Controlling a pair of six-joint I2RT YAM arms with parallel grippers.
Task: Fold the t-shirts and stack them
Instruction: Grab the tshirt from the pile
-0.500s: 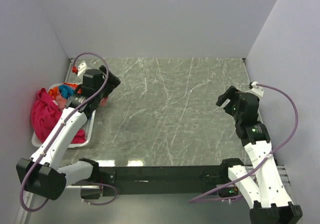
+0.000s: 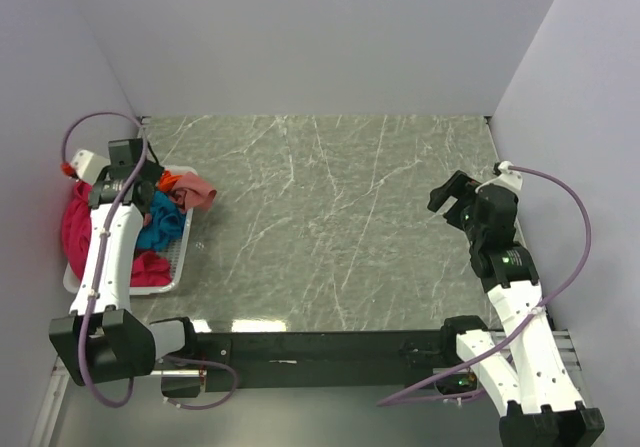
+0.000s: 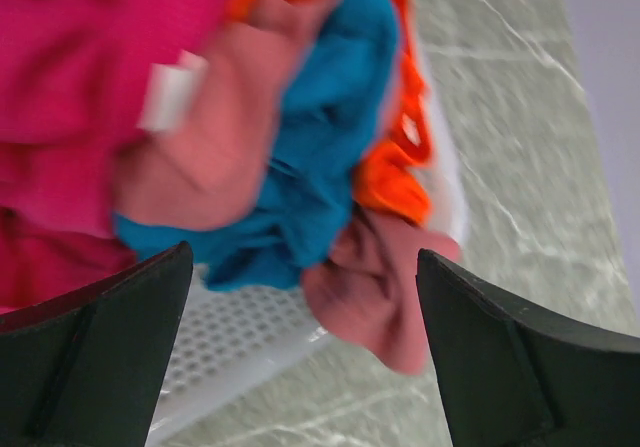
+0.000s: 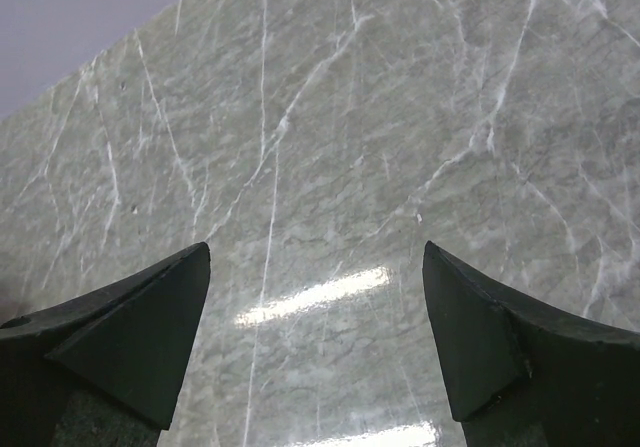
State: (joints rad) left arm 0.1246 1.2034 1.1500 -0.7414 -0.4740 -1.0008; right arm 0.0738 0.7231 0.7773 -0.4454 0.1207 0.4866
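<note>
My left gripper turns next, shifts back and toward the basket's side, then lowers onto the folds (image 2: 77, 229) (image 3: 82, 79) of the magenta-pink shirt, which lies on top.
Several crumpled t-shirts lie in a white basket (image 2: 178, 259) at the table's left edge. A magenta-pink shirt (image 2: 78, 229) hangs over the basket's left side. A teal-blue shirt (image 2: 160, 221), an orange shirt (image 2: 176, 179) and a dusty pink shirt (image 2: 199, 191) lie bunched on its right, the dusty pink one spilling onto the table. The left wrist view shows them close: magenta (image 3: 70, 57), teal (image 3: 320, 157), orange (image 3: 395, 157), dusty pink (image 3: 375, 287). My left gripper (image 2: 150, 179) (image 3: 305, 352) is open above the pile, holding nothing. My right gripper (image 2: 450, 195) (image 4: 315, 342) is open and empty over bare table at the right.
The grey marble table (image 2: 340, 217) lies between the arms. Grey walls close it in at the left, back and right. The basket's perforated floor (image 3: 240, 332) shows under the left gripper.
My left arm has swung left, from the basket's right edge to over the pile. The teal, orange and dusty pink shirts now show. The right arm has barely moved.
</note>
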